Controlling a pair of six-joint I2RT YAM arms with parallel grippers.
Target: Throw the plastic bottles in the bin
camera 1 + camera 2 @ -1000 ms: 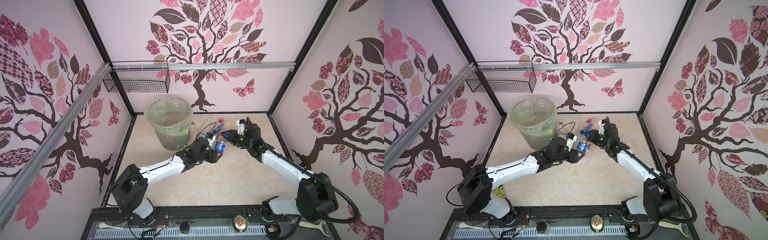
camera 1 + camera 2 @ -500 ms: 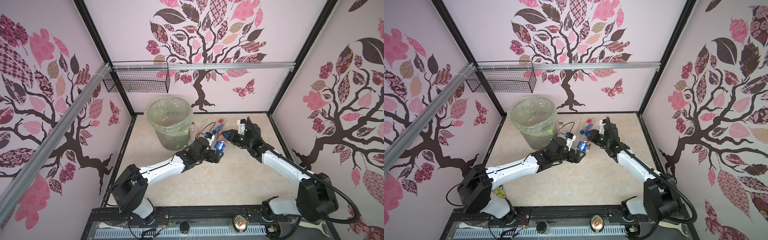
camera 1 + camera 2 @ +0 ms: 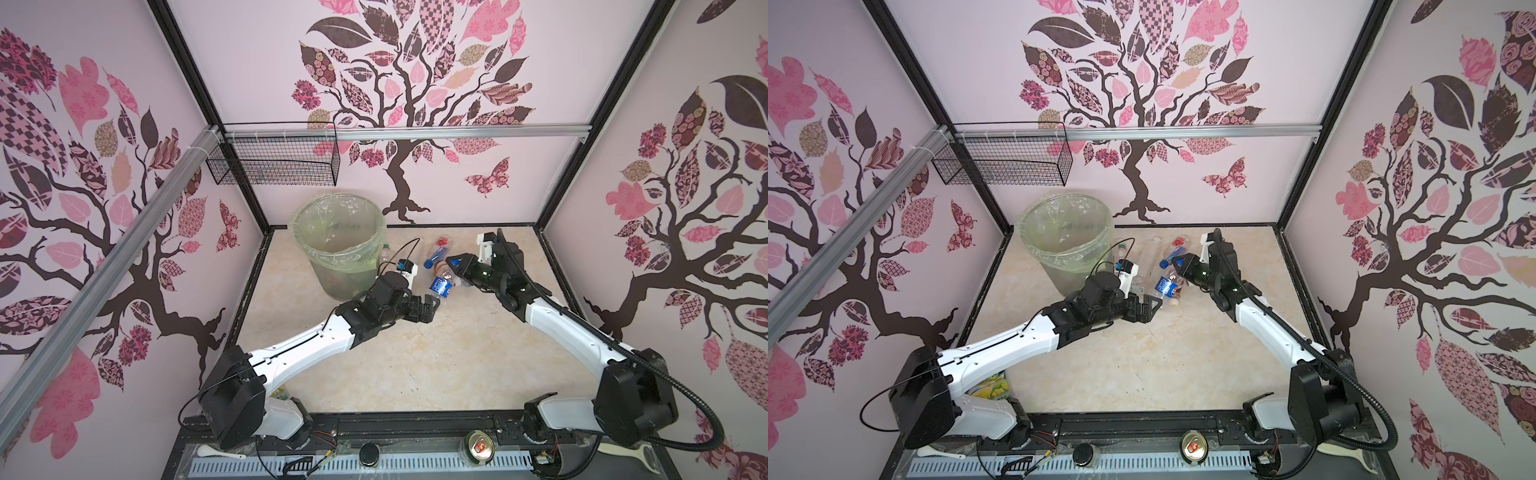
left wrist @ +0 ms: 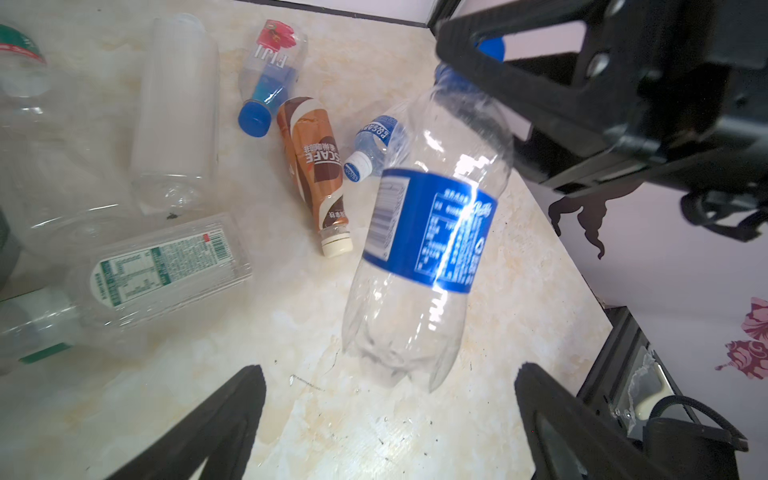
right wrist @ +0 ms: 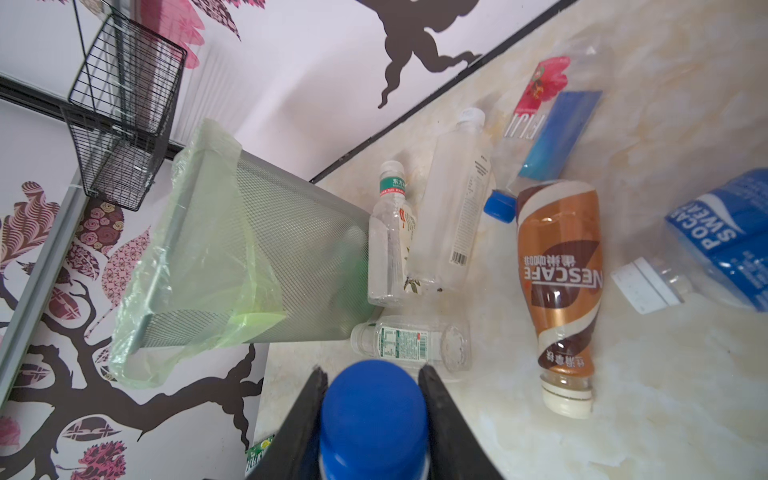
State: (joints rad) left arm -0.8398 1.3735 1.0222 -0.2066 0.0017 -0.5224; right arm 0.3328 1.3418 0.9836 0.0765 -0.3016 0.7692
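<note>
I will next lift my right gripper and swing it over the bin's opening (image 3: 338, 226) to let go of the bottle's blue cap. The bin's rim is higher up, past my left gripper.
A clear bottle with a blue label (image 4: 432, 232) hangs tilted just above the table, and my right gripper (image 5: 372, 374) is shut on its blue cap (image 5: 374, 419). In both top views it (image 3: 441, 286) (image 3: 1166, 287) sits between the two grippers. My left gripper (image 4: 389, 370) (image 3: 432, 305) stands open just short of its base, touching nothing. Several more plastic bottles lie beyond: a brown Nescafe one (image 5: 559, 282), a Pocari one (image 5: 731, 237), a Fiji one (image 5: 540, 124) and clear ones (image 5: 453, 208). The bin (image 3: 299, 232) (image 5: 266, 257) stands at the back left, next to them.
A black wire basket (image 3: 274, 166) hangs on the back wall above the bin. A metal can (image 3: 478, 446) sits on the front rail. A green snack packet (image 3: 990, 388) lies by the left arm's base. Walls close in three sides.
My left gripper has opened and let go of the blue-label bottle's body. The right gripper has stayed shut on the cap and has barely moved, while the left arm has drawn back to the left.
</note>
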